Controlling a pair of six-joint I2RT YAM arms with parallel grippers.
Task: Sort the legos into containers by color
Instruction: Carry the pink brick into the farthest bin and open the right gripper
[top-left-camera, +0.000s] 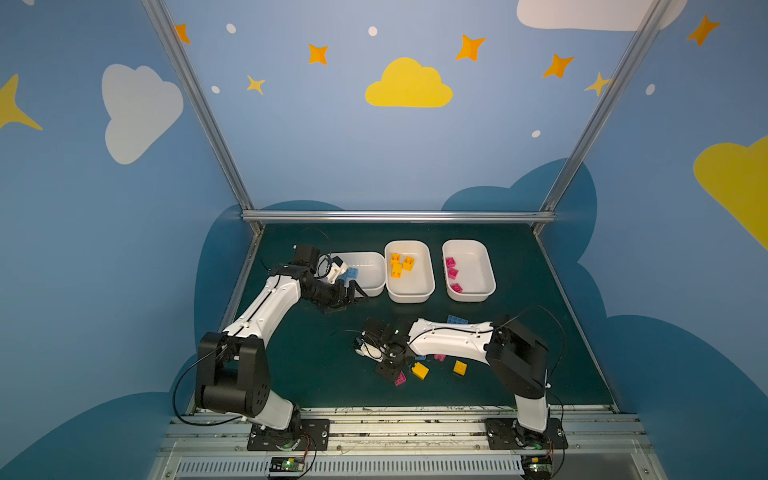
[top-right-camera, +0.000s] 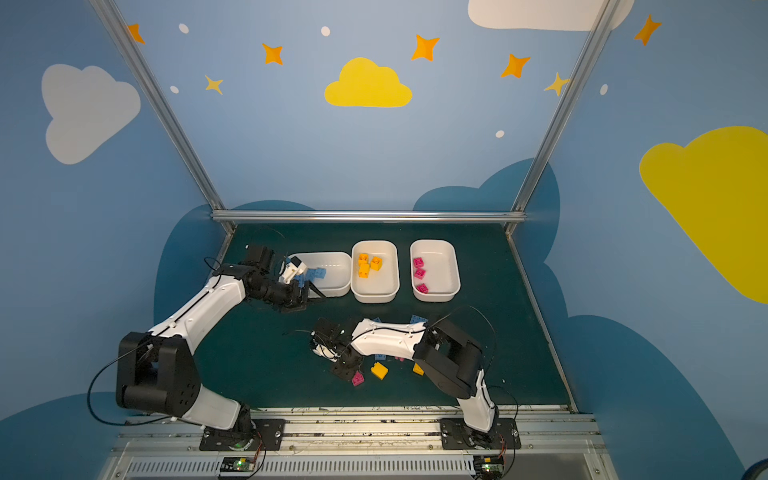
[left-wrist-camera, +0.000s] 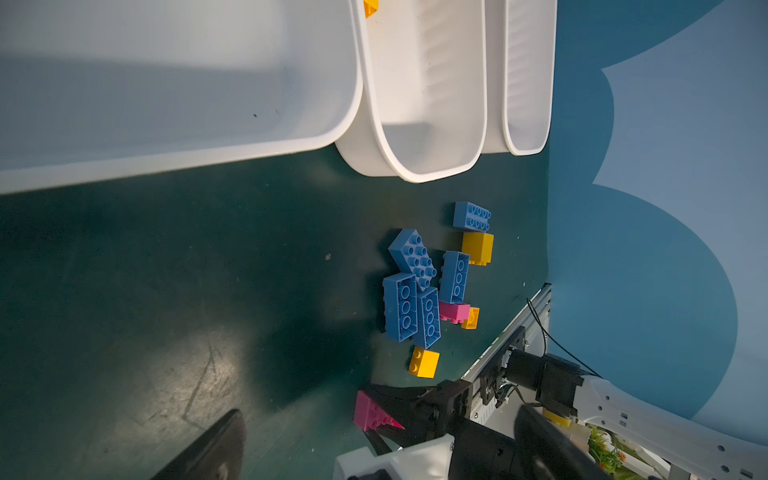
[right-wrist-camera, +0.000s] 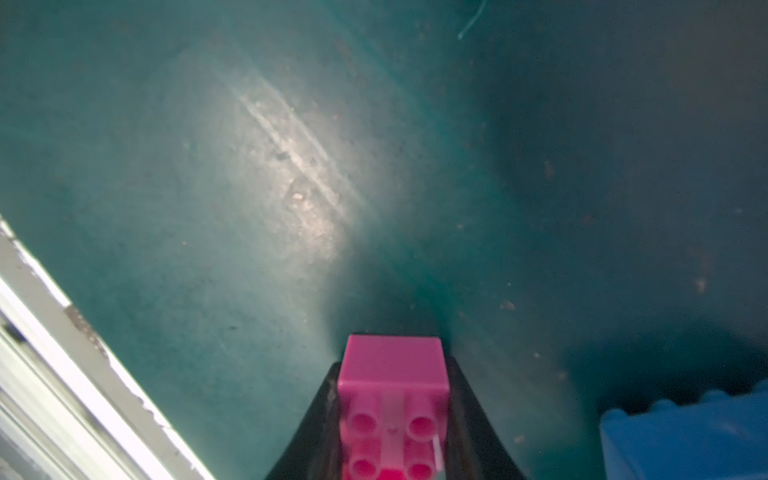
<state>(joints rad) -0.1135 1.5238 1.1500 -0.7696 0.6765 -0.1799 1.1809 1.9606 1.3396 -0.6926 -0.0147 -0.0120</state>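
I should raise my right gripper outward over the container with the pink legos and let go of the small pink lego, because that matching container is outward of the gripper.
My right gripper (top-left-camera: 397, 376) is shut on a small pink lego (top-left-camera: 400, 379) low over the mat near the front; the right wrist view shows the pink lego (right-wrist-camera: 392, 374) pinched between both black fingers. My left gripper (top-left-camera: 352, 298) hangs open and empty at the front edge of the left container (top-left-camera: 380, 258), which holds a blue lego (top-left-camera: 348, 274). The middle container (top-left-camera: 409, 297) holds orange legos (top-left-camera: 399, 264), the right container (top-left-camera: 469, 296) pink ones (top-left-camera: 452, 272). Loose legos lie under my right arm: yellow (top-left-camera: 420, 370), yellow (top-left-camera: 460, 368), blue (top-left-camera: 457, 320). In the left wrist view, several blue legos (left-wrist-camera: 409, 299) lie clustered.
The right forearm (top-left-camera: 451, 338) lies across the pile and hides part of it. A metal rail (top-left-camera: 395, 415) borders the mat at the front, and metal frame posts stand at the back corners. The left arm's elbow (top-left-camera: 232, 365) stands at the front left.
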